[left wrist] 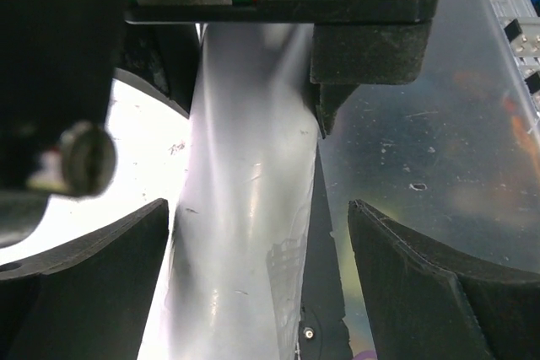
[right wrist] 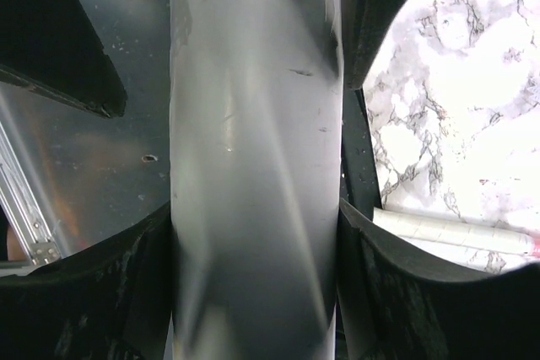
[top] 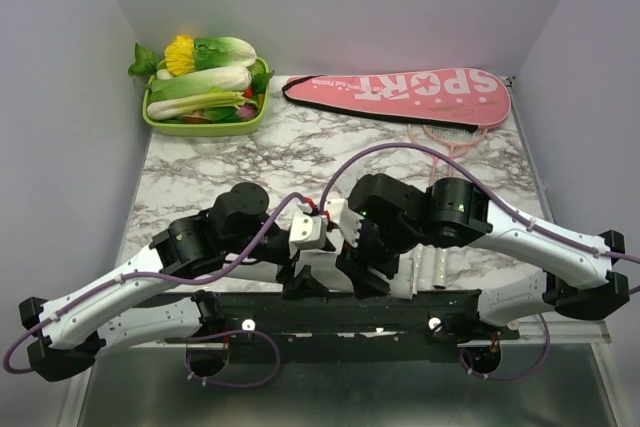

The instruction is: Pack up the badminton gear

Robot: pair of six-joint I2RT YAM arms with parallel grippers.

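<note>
I will carry the white tube (right wrist: 253,82) outward and down with my right gripper, past the black bar, and release it onto the marble, because the tube overhangs that bar.
A long white tube (right wrist: 253,82) runs between both grippers above the table's near edge. My right gripper (right wrist: 256,208) is shut on it, both pads pressed to its sides. My left gripper (left wrist: 257,208) is open around the same tube (left wrist: 245,166): the left finger touches it and the right finger stands apart. From above, the left gripper (top: 300,277) and right gripper (top: 365,272) meet at the front centre and hide the tube. The pink "SPORT" cover (top: 400,95) lies at the back right, with a pink racket head (top: 450,137) showing under it. No shuttlecocks show.
A green tray (top: 160,122) of leafy vegetables stands at the back left. White cylindrical pieces (top: 428,272) lie on the marble by the right gripper, also in the right wrist view (right wrist: 456,238). A black rail (top: 330,312) and the metal front edge lie beneath the grippers. Walls enclose three sides.
</note>
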